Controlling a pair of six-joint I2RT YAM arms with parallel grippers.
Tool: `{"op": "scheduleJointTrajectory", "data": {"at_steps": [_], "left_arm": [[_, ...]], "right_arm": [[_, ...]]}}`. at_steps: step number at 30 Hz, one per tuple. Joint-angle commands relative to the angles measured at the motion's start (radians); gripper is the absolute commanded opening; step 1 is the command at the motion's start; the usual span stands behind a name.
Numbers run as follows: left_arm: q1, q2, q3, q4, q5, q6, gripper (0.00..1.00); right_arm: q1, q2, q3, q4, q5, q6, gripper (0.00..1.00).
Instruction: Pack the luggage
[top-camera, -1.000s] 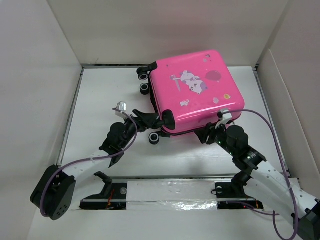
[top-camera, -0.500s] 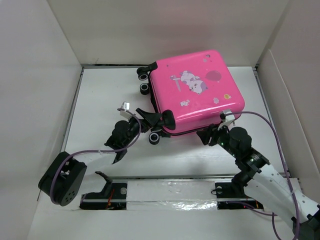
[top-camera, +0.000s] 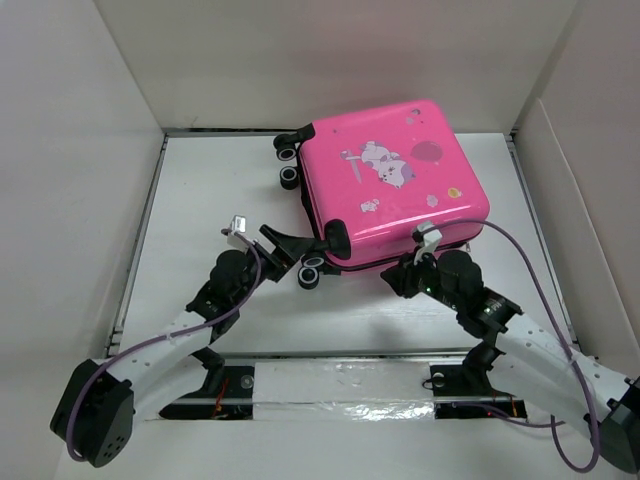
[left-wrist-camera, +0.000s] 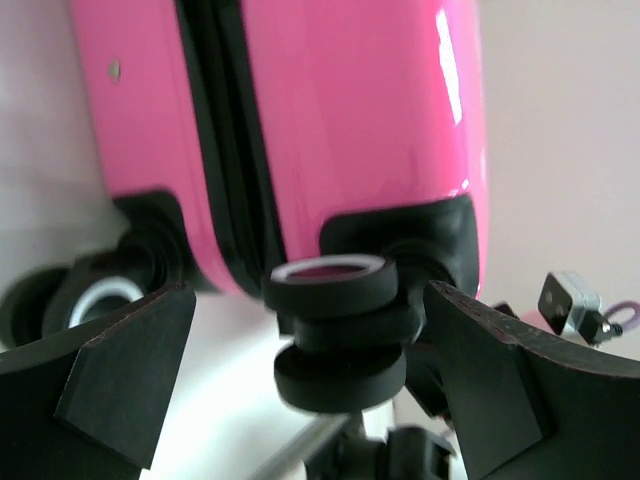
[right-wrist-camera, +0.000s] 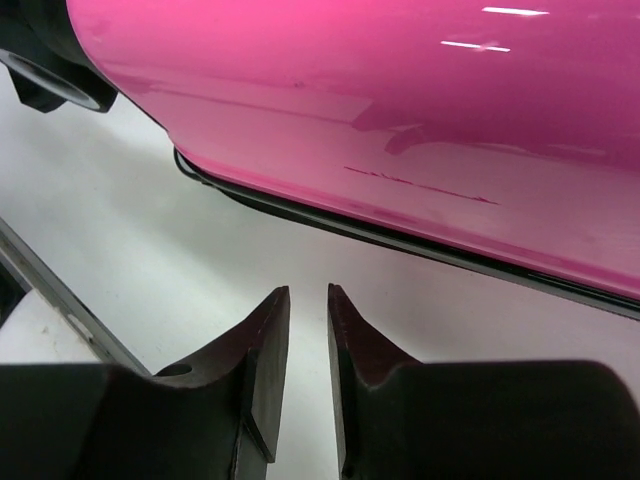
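Note:
The upper caster wheel is ahead, between the open fingers of my left gripper. My left gripper will turn a little and close on the wheel next.
The luggage (top-camera: 392, 180) is a bright pink hard-shell suitcase with a cartoon print, lying flat and closed at the back right of the white table. My left gripper (top-camera: 287, 247) is open at its near-left corner. In the left wrist view (left-wrist-camera: 308, 292) the jaws stand wide apart on either side of a black-and-white caster wheel (left-wrist-camera: 337, 335), without touching it, and the pink shell (left-wrist-camera: 350, 120) is behind. My right gripper (top-camera: 400, 276) is just in front of the suitcase's near edge. In the right wrist view (right-wrist-camera: 306, 292) its fingers are almost together with nothing between them, and the shell (right-wrist-camera: 400, 90) is above.
Two more caster wheels (top-camera: 289, 163) stick out at the suitcase's far-left side. White walls enclose the table on the left, back and right. A metal rail with taped strip (top-camera: 340, 386) runs along the near edge between the arm bases.
My right gripper has moved left along the suitcase's near edge. My left arm has swung and drawn back slightly, its gripper still at the near-left wheel. The suitcase has not moved.

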Motion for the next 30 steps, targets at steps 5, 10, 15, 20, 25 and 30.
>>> {"op": "scheduleJointTrajectory", "data": {"at_steps": [5, 10, 15, 20, 25, 30], "left_arm": [[0.003, -0.081, 0.023, -0.195, 0.179, -0.182, 0.99], [-0.035, -0.173, 0.004, -0.094, 0.228, -0.354, 0.99], [-0.045, -0.167, 0.083, -0.135, 0.188, -0.353, 0.99], [-0.045, -0.073, 0.072, -0.021, 0.213, -0.4, 0.99], [-0.045, -0.014, 0.104, 0.003, 0.184, -0.387, 0.99], [-0.025, 0.014, 0.113, 0.017, 0.154, -0.357, 0.99]], "right_arm": [[0.024, -0.004, 0.044, 0.098, 0.002, -0.036, 0.3], [0.024, -0.055, 0.021, 0.107, 0.006, -0.035, 0.31], [0.024, -0.078, 0.013, 0.095, -0.009, -0.041, 0.31], [0.024, -0.114, 0.01, 0.087, -0.015, -0.036, 0.31], [0.033, -0.131, 0.004, 0.081, -0.018, -0.03, 0.31], [0.033, -0.139, 0.001, 0.08, -0.021, -0.027, 0.31]]}}
